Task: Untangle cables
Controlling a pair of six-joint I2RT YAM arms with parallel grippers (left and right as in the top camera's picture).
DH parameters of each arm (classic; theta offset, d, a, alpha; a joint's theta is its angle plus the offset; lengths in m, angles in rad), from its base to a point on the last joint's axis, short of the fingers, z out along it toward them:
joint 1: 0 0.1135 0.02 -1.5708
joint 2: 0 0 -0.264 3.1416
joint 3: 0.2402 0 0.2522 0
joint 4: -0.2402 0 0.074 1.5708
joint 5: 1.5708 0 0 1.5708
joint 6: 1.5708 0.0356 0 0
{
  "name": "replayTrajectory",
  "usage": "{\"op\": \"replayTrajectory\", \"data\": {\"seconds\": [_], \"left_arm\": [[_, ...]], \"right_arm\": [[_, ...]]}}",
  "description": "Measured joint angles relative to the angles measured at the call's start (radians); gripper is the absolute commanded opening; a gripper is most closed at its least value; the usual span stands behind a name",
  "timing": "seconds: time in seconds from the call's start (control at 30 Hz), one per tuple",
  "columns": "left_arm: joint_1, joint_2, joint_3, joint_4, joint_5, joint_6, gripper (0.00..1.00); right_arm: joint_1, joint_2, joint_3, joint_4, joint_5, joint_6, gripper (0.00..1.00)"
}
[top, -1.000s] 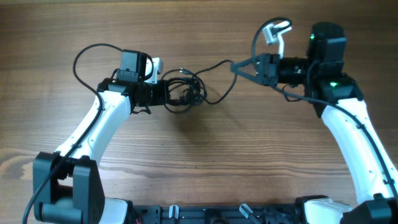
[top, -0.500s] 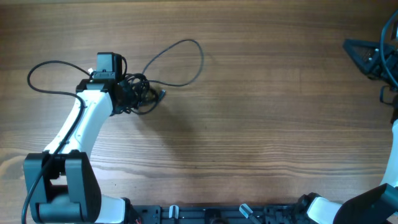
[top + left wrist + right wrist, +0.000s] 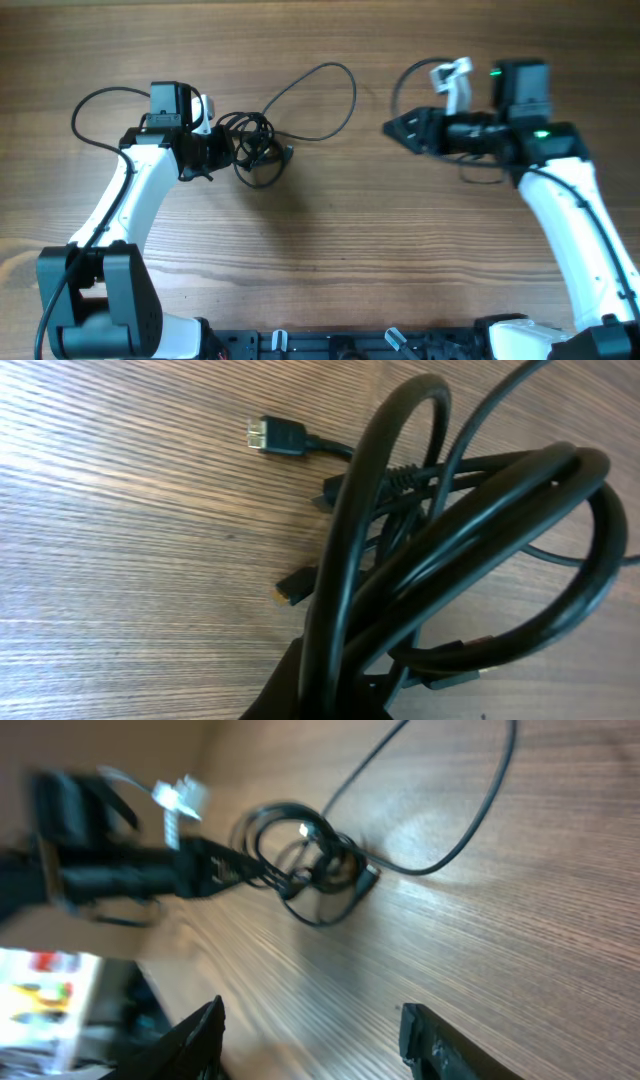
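Note:
I should move my left gripper slightly to the right (image 3: pixel 245 146) (image 3: pixel 378 628) in the overhead view next, toward the loose cable loop, and then open it. Its hold bunches the thick cable loops together.
The cables (image 3: pixel 258 150) form a knotted black bundle left of the table's centre, with one long loose loop (image 3: pixel 345 85) arcing up and right. My left gripper (image 3: pixel 226 151) is shut on the bundle's left side. In the left wrist view thick loops (image 3: pixel 450 560) rise from the closed gripper (image 3: pixel 340 700), and a plug (image 3: pixel 275 435) lies on the wood. My right gripper (image 3: pixel 392 128) hovers right of the loop, pointing left at it. It is open and empty (image 3: pixel 310 1012), and its view shows the bundle (image 3: pixel 315 865) ahead.
The wooden table (image 3: pixel 330 250) fills the view. The left arm's own thicker cable (image 3: pixel 90 110) loops out to the left. A white clip (image 3: pixel 450 75) sits on the right arm. Both arm bases (image 3: pixel 330 345) line the near edge.
A second ago my right gripper was shut on a strand pulled from the bundle. It has let go and now stands open. The strand lies as a loose loop, and the bundle moved left.

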Motion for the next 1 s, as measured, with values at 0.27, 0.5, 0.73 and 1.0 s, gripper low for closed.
{"op": "replayTrajectory", "data": {"seconds": [0.27, 0.5, 0.73, 1.0], "left_arm": [[0.0, 0.0, 0.0, 0.0, 0.151, 0.127, 0.04], [0.0, 0.0, 0.0, 0.001, 0.174, 0.134, 0.21], [-0.001, 0.0, 0.0, 0.004, 0.18, 0.12, 0.43], [-0.001, 0.0, 0.0, -0.02, 0.183, 0.114, 0.53]], "right_arm": [[0.163, 0.029, 0.0, 0.008, 0.217, 0.059, 0.67], [0.242, 0.166, 0.0, 0.055, 0.107, 0.056, 0.68], [0.253, 0.169, 0.0, 0.08, 0.101, 0.053, 0.68], [0.253, 0.169, 0.0, 0.08, 0.101, 0.028, 0.68]]}}
